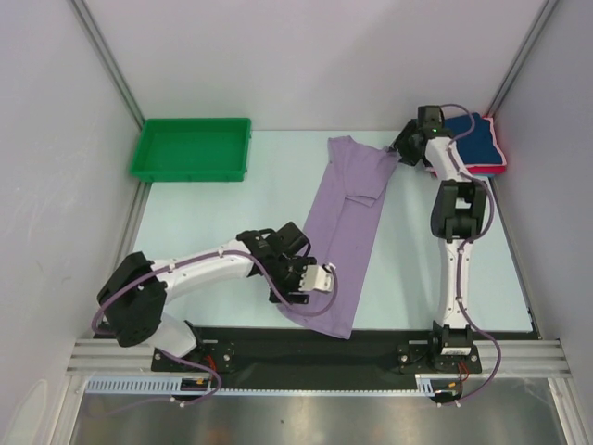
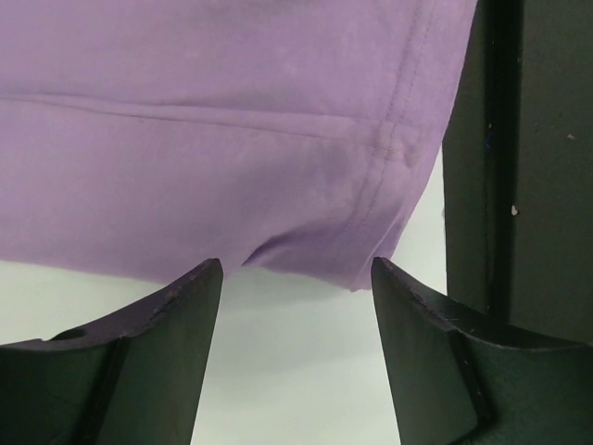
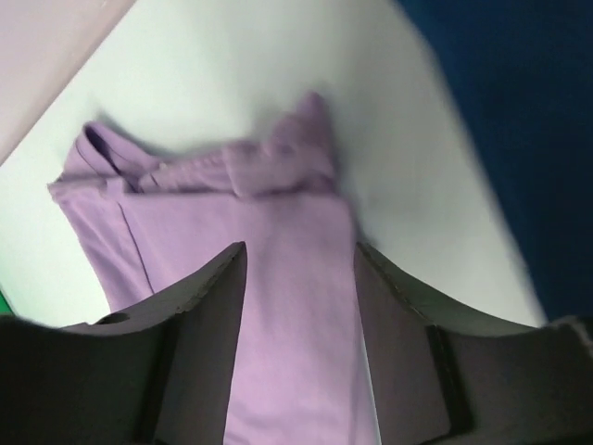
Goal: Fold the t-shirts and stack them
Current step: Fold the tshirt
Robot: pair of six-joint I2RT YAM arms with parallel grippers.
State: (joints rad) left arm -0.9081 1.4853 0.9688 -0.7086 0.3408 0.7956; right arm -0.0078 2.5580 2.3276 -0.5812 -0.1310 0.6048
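Observation:
The t-shirt's loose near corner [image 1: 346, 330] lies far back toward my base from my right gripper, so I need to move that gripper back along the t-shirt and down onto that corner.
The pale lavender t-shirt [image 1: 343, 232] lies on the table as a long, narrow folded strip, with a sleeve part doubled over at its far end. My left gripper [image 1: 324, 276] is open at the strip's near end; in the left wrist view its jaws [image 2: 296, 264] frame bare table, just short of the shirt's hem [image 2: 232, 139]. My right gripper [image 1: 400, 148] hovers at the far right corner, open, with lavender cloth [image 3: 204, 213] lying flat below and between its fingers [image 3: 301, 248]. The navy blue t-shirt [image 1: 477, 139] sits folded on the pink-red one [image 1: 498, 169] at the back right.
A green plastic tray [image 1: 190, 174] stands at the back left. White walls close in the table at the back and both sides. The navy shirt [image 3: 519, 111] lies close to the right of my right gripper.

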